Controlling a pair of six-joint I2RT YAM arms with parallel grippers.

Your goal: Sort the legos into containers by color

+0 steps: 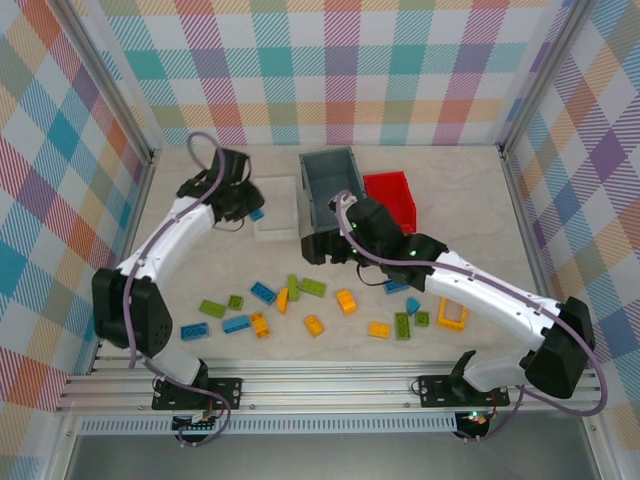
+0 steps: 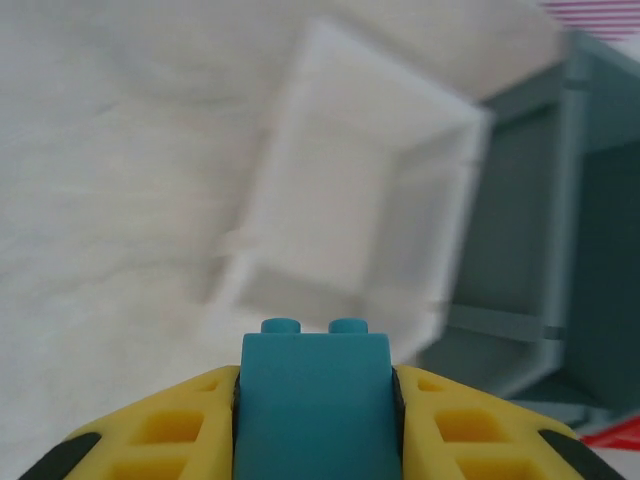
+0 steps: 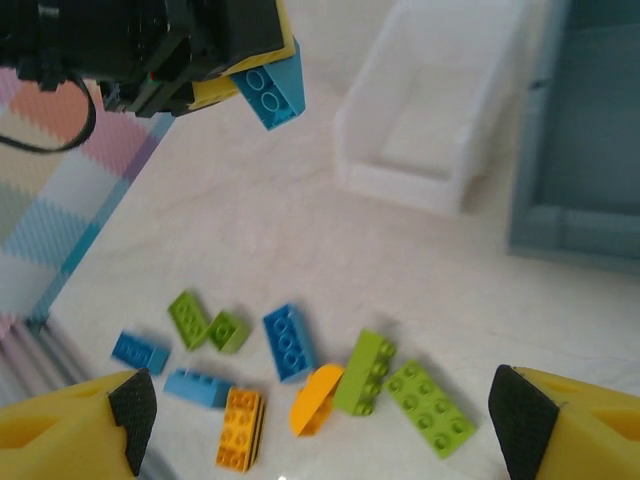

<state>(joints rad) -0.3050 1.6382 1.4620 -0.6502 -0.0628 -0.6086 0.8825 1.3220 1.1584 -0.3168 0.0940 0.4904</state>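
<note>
The white tray's empty bottom lies below the blue lego, toward the grey bin [image 1: 313, 185], so my left gripper should bring the lego over it, go down and release.
My left gripper [image 1: 250, 211] is shut on a blue lego [image 2: 314, 400], which it holds above the table at the left edge of the white tray [image 1: 277, 224]. In the right wrist view that blue lego [image 3: 268, 88] hangs at the upper left, short of the white tray [image 3: 440, 110]. My right gripper [image 3: 325, 415] is open with nothing between its fingers. It hovers over loose legos: a blue one [image 3: 289, 342], a green one [image 3: 432, 408] and an orange one [image 3: 240, 428]. From above, the right gripper [image 1: 320, 246] sits in front of the grey bin [image 1: 313, 185].
The red bin [image 1: 392, 185] stands right of the grey bin. Loose legos are scattered along the front of the table, among them a blue one [image 1: 263, 292], an orange one [image 1: 346, 301] and a hollow yellow frame [image 1: 451, 313]. Metal rails fence the table sides.
</note>
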